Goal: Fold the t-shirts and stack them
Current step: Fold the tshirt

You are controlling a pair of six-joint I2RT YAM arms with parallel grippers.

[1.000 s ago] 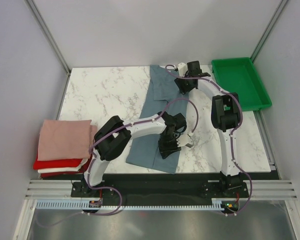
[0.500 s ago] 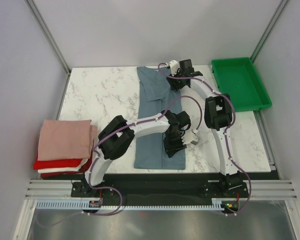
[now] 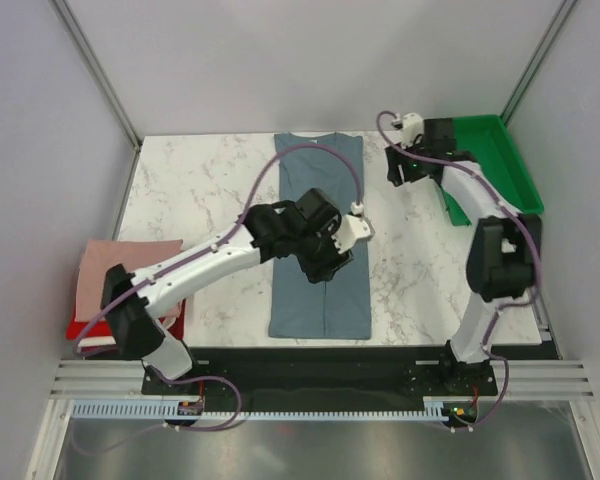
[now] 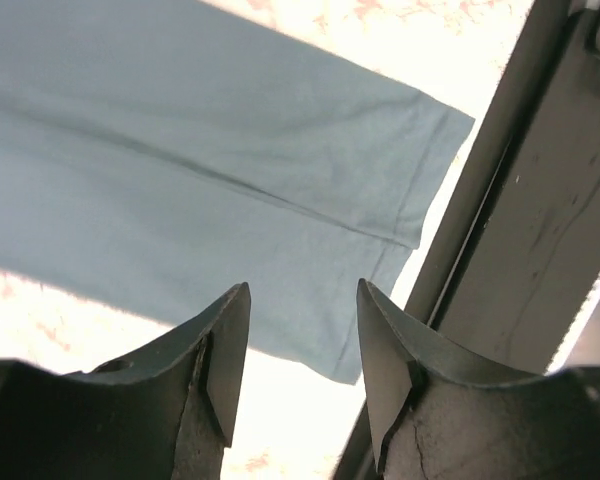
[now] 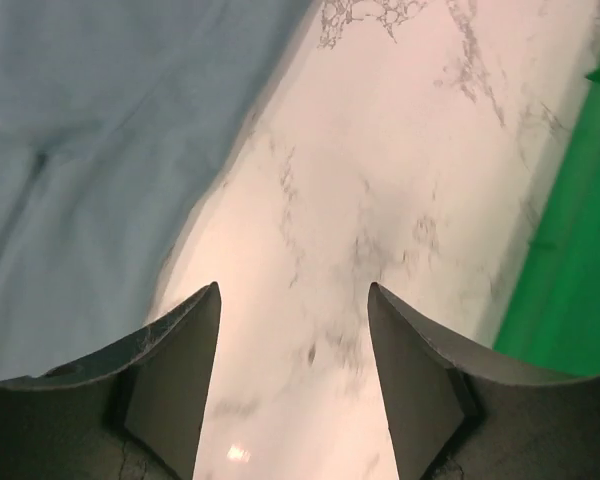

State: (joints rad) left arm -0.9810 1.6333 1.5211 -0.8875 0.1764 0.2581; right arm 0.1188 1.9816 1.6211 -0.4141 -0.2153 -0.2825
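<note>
I will move my right gripper back toward the base and down onto the t-shirt's hem corner on the tray's side (image 3: 366, 333), as the t-shirt still lies full length.
The slate blue-grey t-shirt (image 3: 320, 215) lies flat on the marble table as a long narrow strip, folded lengthwise, its hem near the front edge. It also shows in the left wrist view (image 4: 180, 150) and the right wrist view (image 5: 90, 130). My left gripper (image 3: 325, 262) hovers over the shirt's middle, open and empty (image 4: 302, 300). My right gripper (image 3: 397, 170) is open and empty (image 5: 293, 300) over bare table, to the right of the shirt's collar end. A folded dusty-pink shirt (image 3: 100, 265) tops a stack with a red one (image 3: 80, 328) at the left edge. The white one is hidden by my left arm.
A green plastic tray (image 3: 500, 165) stands at the back right, close to my right gripper, and shows in the right wrist view (image 5: 570, 250). The table's front edge and black rail (image 4: 520, 250) lie just past the shirt's hem. Grey walls surround the table.
Both grippers have left the shirt. The left arm swung back left and lifted; the right gripper moved right toward the tray. The shirt now lies straight as a strip.
</note>
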